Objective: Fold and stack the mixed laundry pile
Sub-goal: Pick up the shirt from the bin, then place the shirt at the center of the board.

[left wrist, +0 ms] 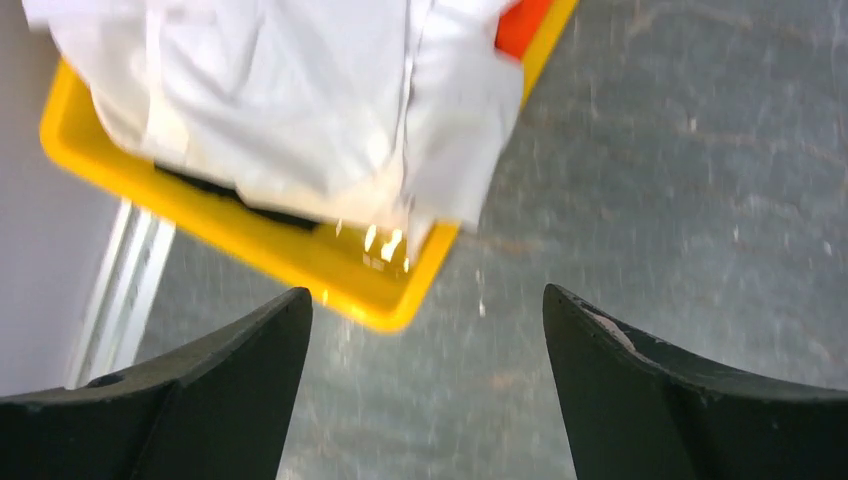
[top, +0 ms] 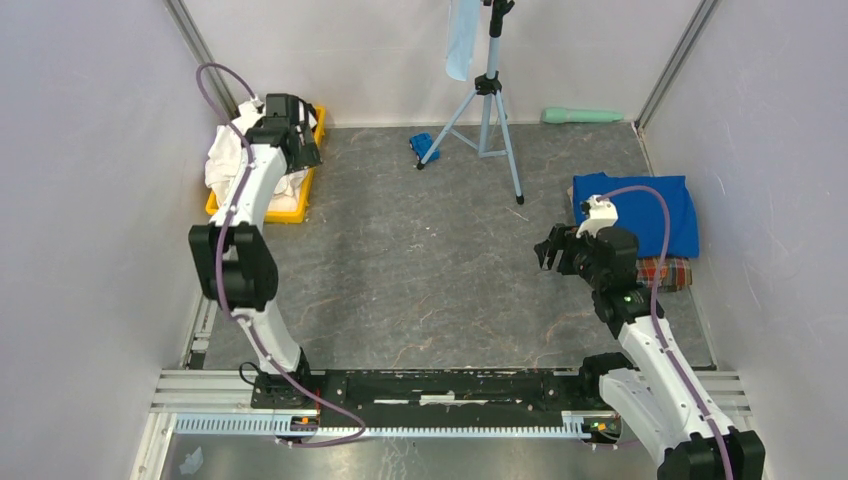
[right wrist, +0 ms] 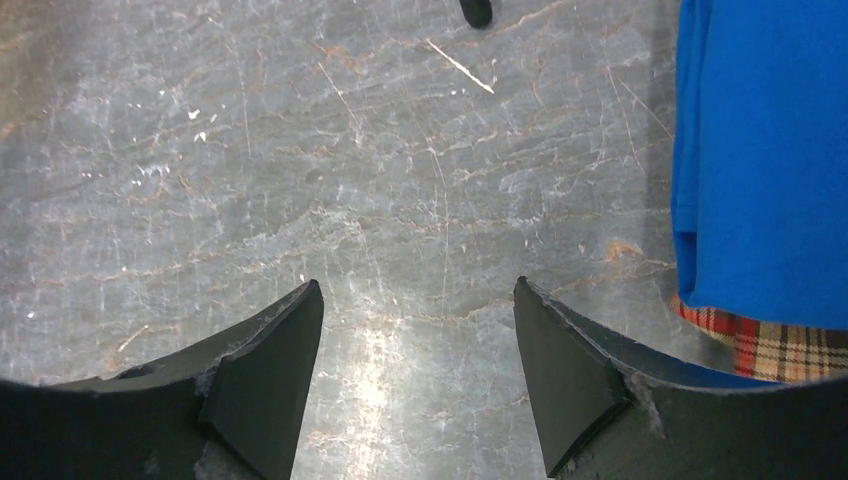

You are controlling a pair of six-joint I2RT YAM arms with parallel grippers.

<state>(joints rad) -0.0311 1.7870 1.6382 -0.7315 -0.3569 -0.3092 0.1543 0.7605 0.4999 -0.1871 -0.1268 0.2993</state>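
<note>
My left gripper is open, and the white garment (left wrist: 280, 100) lies on top and hangs onto the tray's rim. So my left gripper will move down onto the garment beside that rim (left wrist: 455, 130) and close.
The mixed laundry pile lies in a yellow tray (top: 298, 212) at the far left, with white shirts (top: 225, 160) heaped on top. My left gripper (top: 300, 150) hovers open above the tray's near right corner. In the left wrist view the white garment (left wrist: 280, 100) spills over the tray rim (left wrist: 250, 250), with an orange piece (left wrist: 520, 25) and a black piece (left wrist: 250, 210) showing beneath; the gripper (left wrist: 428, 300) holds nothing. A folded royal-blue T-shirt (top: 650, 210) rests on plaid cloth (top: 665, 272) at the right. My right gripper (top: 547, 252) stands open and empty left of that stack, over bare table (right wrist: 418, 295).
A tripod (top: 487, 110) stands at the back centre with a narrow pale-blue cloth (top: 462, 40) hanging from it. A small bright-blue object (top: 424, 146) lies by its foot and a green cylinder (top: 580, 116) by the back wall. Walls close in on both sides.
</note>
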